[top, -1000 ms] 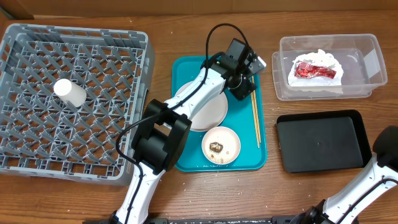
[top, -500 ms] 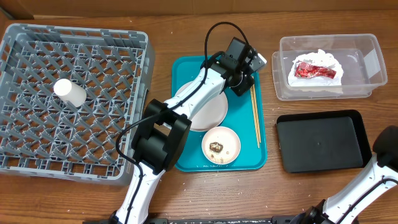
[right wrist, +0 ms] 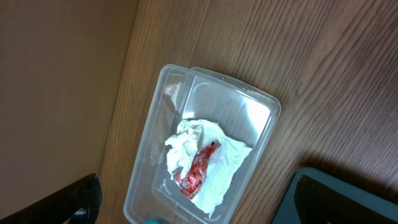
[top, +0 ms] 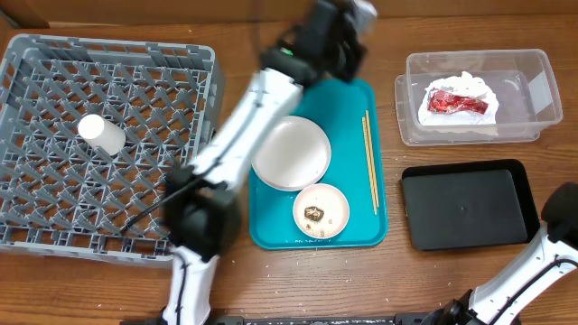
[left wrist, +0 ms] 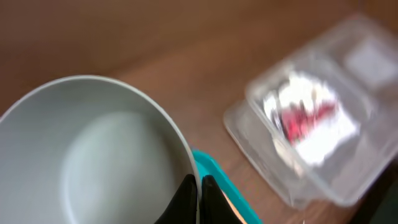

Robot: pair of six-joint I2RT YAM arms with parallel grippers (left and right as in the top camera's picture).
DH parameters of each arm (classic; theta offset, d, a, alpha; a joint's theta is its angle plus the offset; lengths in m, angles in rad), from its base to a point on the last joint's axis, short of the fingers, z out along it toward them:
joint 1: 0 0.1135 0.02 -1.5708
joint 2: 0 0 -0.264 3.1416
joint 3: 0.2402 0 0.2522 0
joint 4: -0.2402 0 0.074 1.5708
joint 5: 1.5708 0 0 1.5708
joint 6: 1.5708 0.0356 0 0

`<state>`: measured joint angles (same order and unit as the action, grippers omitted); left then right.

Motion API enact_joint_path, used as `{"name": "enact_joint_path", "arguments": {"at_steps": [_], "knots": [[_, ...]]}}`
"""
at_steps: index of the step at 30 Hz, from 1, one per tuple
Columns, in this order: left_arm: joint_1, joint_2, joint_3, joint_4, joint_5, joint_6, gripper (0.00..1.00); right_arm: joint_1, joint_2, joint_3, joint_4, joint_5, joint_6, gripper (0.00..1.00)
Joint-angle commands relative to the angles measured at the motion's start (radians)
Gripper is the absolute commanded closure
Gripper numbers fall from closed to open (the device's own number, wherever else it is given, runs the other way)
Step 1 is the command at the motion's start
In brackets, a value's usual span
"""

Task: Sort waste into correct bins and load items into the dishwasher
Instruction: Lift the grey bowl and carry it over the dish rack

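Note:
Next, my left gripper will swing over the rack's free wires beyond the cup, which lie above it in the overhead view, then lower and release the bowl (left wrist: pixel 93 155).
My left gripper (left wrist: pixel 199 190) is shut on the rim of the white bowl (left wrist: pixel 93 155), held up above the teal tray's (top: pixel 348 108) far end; in the overhead view the left gripper (top: pixel 339 27) is blurred. The large white plate (top: pixel 291 152), the small dish (top: pixel 321 209) with brown bits and the chopsticks (top: pixel 370 162) lie on that tray. The white cup (top: pixel 101 133) stands in the grey dishwasher rack (top: pixel 54 208). The napkin with the red wrapper (top: pixel 456 101) lies in the clear tub (top: pixel 533 81). My right gripper (right wrist: pixel 196 196) hangs open to the right of the tub (right wrist: pixel 249 118).
A shallow black tray (top: pixel 465 203) sits on the table in front of the clear tub. The right arm's link (top: pixel 562 217) shows at the lower right edge. Bare wood lies between the teal tray and the black tray.
The left gripper shut on the bowl at the tray's far right corner, then rose and swung toward the table's far edge with it. The right arm stayed put.

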<state>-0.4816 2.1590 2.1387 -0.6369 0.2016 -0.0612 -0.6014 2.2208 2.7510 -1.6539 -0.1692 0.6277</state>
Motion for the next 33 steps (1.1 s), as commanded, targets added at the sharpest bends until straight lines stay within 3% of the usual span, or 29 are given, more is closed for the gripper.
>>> {"name": "enact_joint_path", "arguments": {"at_steps": [1, 7, 14, 19, 25, 33], "knots": [[0.163, -0.144, 0.044, -0.018, -0.003, -0.196, 0.96, -0.003, -0.014, 0.018, 0.002, 0.000, -0.004, 0.00], [0.439, -0.174, 0.043, -0.090, 0.084, -0.392, 0.96, -0.003, -0.014, 0.018, 0.002, 0.000, -0.004, 0.00], [0.700, -0.100, 0.041, -0.121, 0.378, -0.428, 0.96, -0.003, -0.014, 0.018, 0.002, 0.000, -0.004, 0.00], [0.850, 0.040, 0.041, -0.116, 0.624, -0.536, 0.96, -0.003, -0.014, 0.018, 0.002, 0.000, -0.004, 0.00], [0.927, 0.184, 0.041, -0.002, 0.987, -0.545, 0.96, -0.003, -0.014, 0.018, 0.002, 0.000, -0.004, 0.00], [0.933, 0.205, 0.041, 0.011, 1.083, -0.576, 0.96, -0.003, -0.014, 0.018, 0.002, 0.000, -0.004, 0.00]]}}
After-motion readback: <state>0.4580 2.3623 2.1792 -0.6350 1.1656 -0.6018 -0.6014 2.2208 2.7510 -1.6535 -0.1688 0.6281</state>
